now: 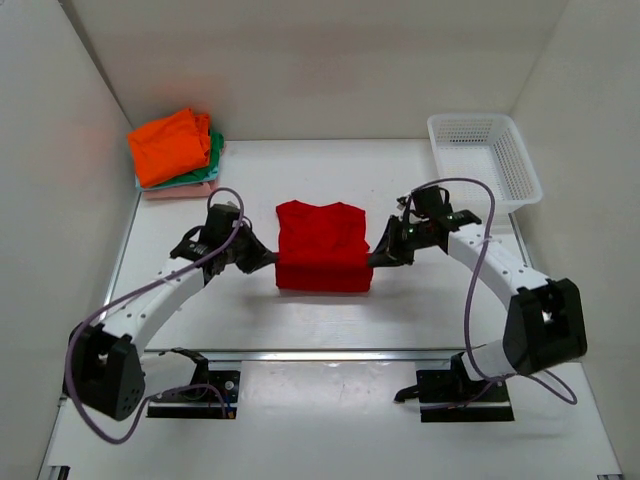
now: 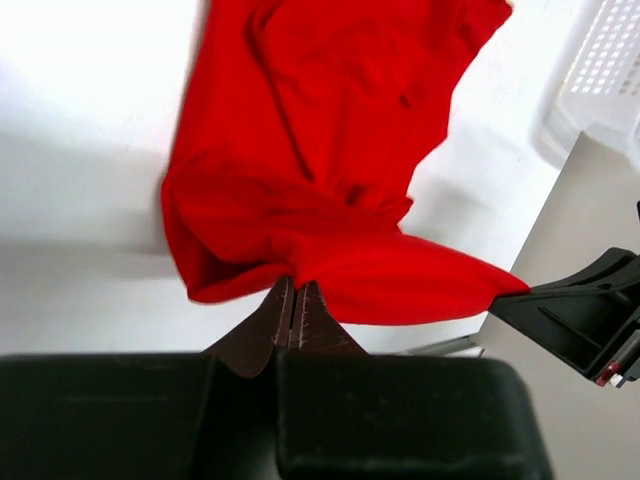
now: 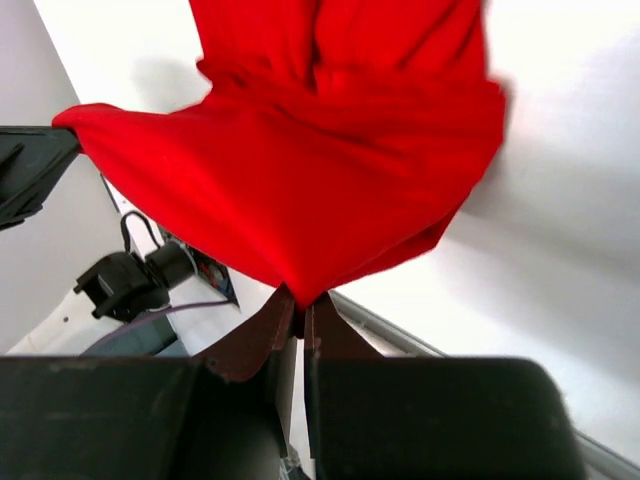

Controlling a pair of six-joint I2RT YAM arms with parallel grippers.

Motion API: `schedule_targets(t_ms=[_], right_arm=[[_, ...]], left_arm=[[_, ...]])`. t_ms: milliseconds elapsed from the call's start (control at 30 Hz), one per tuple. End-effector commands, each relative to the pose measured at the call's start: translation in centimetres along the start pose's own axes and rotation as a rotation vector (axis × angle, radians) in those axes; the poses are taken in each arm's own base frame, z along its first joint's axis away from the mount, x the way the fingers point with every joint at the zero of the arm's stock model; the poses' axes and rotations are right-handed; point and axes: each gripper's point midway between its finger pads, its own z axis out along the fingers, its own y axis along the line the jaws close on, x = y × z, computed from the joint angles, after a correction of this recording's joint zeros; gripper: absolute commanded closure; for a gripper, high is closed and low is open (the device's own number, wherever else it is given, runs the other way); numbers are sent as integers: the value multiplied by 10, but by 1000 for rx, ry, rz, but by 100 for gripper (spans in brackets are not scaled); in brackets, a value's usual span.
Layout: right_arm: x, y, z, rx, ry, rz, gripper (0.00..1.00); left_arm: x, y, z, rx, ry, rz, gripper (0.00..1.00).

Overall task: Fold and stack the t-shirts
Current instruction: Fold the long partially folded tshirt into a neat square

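Note:
Next, my left gripper moves outward and down over the shirt's far edge [image 1: 288, 208] to release the shirt's corner there, since the shirt's far part already lies flat on the tabletop.
A bright red t-shirt [image 1: 320, 245] hangs stretched between my two grippers above the middle of the table, its far part resting on the surface. My left gripper [image 1: 272, 258] is shut on the shirt's left near corner; the wrist view shows the red cloth [image 2: 310, 180] pinched at the tips of that gripper [image 2: 297, 288]. My right gripper [image 1: 372, 257] is shut on the right near corner, the cloth [image 3: 330, 160] bunched into the tips of this gripper [image 3: 300, 300]. Folded orange [image 1: 168, 145], green [image 1: 214, 148] and pale pink [image 1: 180, 190] t-shirts lie stacked at the back left.
A white mesh basket [image 1: 487, 160] stands at the back right, also seen as a basket [image 2: 600, 80] in the left wrist view. White walls close in the table on the left, back and right. A metal rail [image 1: 320, 355] runs along the near edge.

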Motion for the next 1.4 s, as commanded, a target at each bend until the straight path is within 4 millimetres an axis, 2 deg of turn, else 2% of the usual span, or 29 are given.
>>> schedule_targets(t_ms=[0, 33, 67, 133, 267, 333, 367, 400, 433, 467, 533, 567, 600, 633, 667, 700, 767, 800, 833, 933, 967, 1000, 1033, 1067, 1167, 1200, 1233, 1300, 1367], right_arm=[[-21, -2, -6, 26, 11, -42, 100], [-33, 7, -10, 12, -17, -61, 100], [-36, 1, -6, 24, -1, -48, 100], [-57, 8, -3, 12, -7, -57, 100], [-83, 13, 5, 21, 6, -57, 100], [-102, 17, 13, 13, 10, -62, 100], [-115, 28, 9, -2, -15, -74, 100], [-119, 20, 17, 16, 11, -57, 100], [-132, 24, 22, 8, 2, -56, 100], [-147, 30, 19, -2, -25, -71, 100], [-173, 16, 41, 4, -38, -41, 100], [-185, 19, 49, -17, -49, -52, 100], [-204, 19, 49, -33, -101, -55, 96], [-223, 20, 53, -59, -142, -54, 90], [-236, 19, 56, -70, -163, -44, 75], [-246, 18, 57, -77, -182, -43, 69], [-272, 23, 49, -94, -237, -61, 46], [-274, 19, 52, -88, -233, -62, 43], [-281, 28, 43, -85, -266, -93, 41], [-282, 27, 30, -60, -306, -120, 40], [-276, 29, 26, -53, -308, -135, 40], [-269, 18, 29, -33, -294, -119, 40], [-268, 19, 23, -22, -309, -134, 40], [-259, 13, 21, -7, -301, -131, 40], [-238, -1, 14, 41, -300, -145, 40], [-227, -6, 15, 51, -287, -137, 40], [-224, -7, 10, 53, -295, -140, 40], [-208, -13, 2, 63, -297, -126, 39], [-196, -15, -3, 69, -300, -129, 39]], left_arm=[[-34, -29, 2, 66, -71, 18, 100], [-35, -26, 9, 50, -65, 18, 100], [-44, -33, 10, 57, -76, 17, 100], [-61, -42, 12, 64, -100, 15, 100], [-78, -44, 31, 37, -92, -3, 100], [-93, -54, 38, 50, -108, -10, 100], [-94, -48, 48, 24, -97, -18, 100], [-101, -54, 56, 22, -98, -12, 100], [-114, -60, 56, 31, -120, -17, 100], [-115, -55, 69, 10, -106, -26, 100], [-133, -55, 81, 10, -124, -60, 100], [-140, -45, 93, -12, -125, -72, 98], [-149, -40, 106, -33, -136, -83, 90], [-162, -41, 113, -11, -150, -87, 68], [-177, -47, 114, 40, -184, -84, 53], [-186, -43, 122, 51, -185, -111, 44], [-202, -52, 125, 163, -190, -158, 44], [-209, -52, 125, 176, -206, -179, 44], [-213, -58, 120, 207, -219, -164, 50], [-211, -56, 111, 199, -219, -95, 66], [-204, -46, 112, 166, -196, -85, 65], [-190, -43, 112, 145, -162, -47, 61], [-182, -38, 110, 127, -153, -5, 54], [-167, -19, 114, 67, -127, 1, 52], [-134, 2, 114, -21, -100, 110, 52], [-124, 8, 116, -43, -84, 148, 46], [-118, 12, 120, -54, -67, 182, 42], [-106, 14, 125, -85, -38, 231, 42], [-105, 14, 130, -120, -39, 285, 42]])
